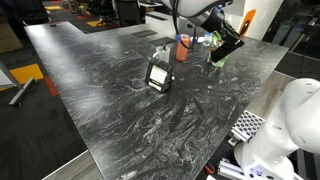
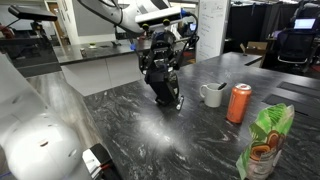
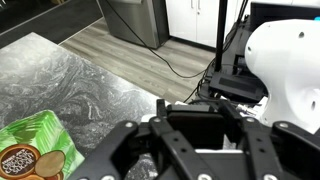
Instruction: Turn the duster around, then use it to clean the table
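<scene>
The black rectangular block needs to go down flat onto the table next, so my gripper needs to tilt level and lower it.
The table [image 1: 110,90] is a wide slab with a glossy black-and-grey swirl; it also fills the lower part of an exterior view [image 2: 200,140]. In the wrist view my gripper [image 3: 195,118] is shut on a black rectangular block [image 3: 195,128], which looks like the duster. In an exterior view the gripper [image 1: 224,48] hangs tilted above the table's far right part, close to a green snack bag [image 1: 214,58]. From the opposite side the gripper [image 2: 166,85] shows as a dark mass left of a mug [image 2: 212,94]; the held block is hard to make out there.
A black-framed object with a pale middle [image 1: 160,75] stands on the table near the mug [image 1: 165,52]. An orange can [image 2: 239,103] and the green bag [image 2: 265,140] stand in a row beside them. The white robot base [image 1: 285,125] sits at the table's edge.
</scene>
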Controlling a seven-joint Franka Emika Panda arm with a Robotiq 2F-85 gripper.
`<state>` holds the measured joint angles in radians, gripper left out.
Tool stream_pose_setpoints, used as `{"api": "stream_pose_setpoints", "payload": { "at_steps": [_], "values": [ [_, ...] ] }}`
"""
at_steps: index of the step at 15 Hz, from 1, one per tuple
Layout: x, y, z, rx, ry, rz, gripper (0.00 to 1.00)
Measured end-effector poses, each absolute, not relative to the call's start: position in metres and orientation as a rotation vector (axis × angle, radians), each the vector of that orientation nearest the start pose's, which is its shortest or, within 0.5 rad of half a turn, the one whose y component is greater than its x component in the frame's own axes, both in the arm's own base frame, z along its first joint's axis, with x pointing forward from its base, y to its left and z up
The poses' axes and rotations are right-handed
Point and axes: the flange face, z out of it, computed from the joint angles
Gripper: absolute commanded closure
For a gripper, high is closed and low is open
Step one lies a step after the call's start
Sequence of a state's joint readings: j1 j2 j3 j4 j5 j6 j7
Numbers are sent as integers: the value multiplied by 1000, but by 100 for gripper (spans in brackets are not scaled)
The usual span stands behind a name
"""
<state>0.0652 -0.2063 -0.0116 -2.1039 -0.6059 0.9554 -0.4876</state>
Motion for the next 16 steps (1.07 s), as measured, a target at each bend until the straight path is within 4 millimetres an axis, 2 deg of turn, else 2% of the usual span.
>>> {"api": "stream_pose_setpoints", "payload": {
  "at_steps": [4, 9, 12, 16],
  "values": [
    [403, -53, 471, -2790, -769, 1978, 72],
    [424, -54, 423, -2584, -847, 2141, 72],
    [431, -54, 410, -2507, -861, 2205, 72],
    [435, -55, 405, -2445, -870, 2256, 72]
  ]
}}
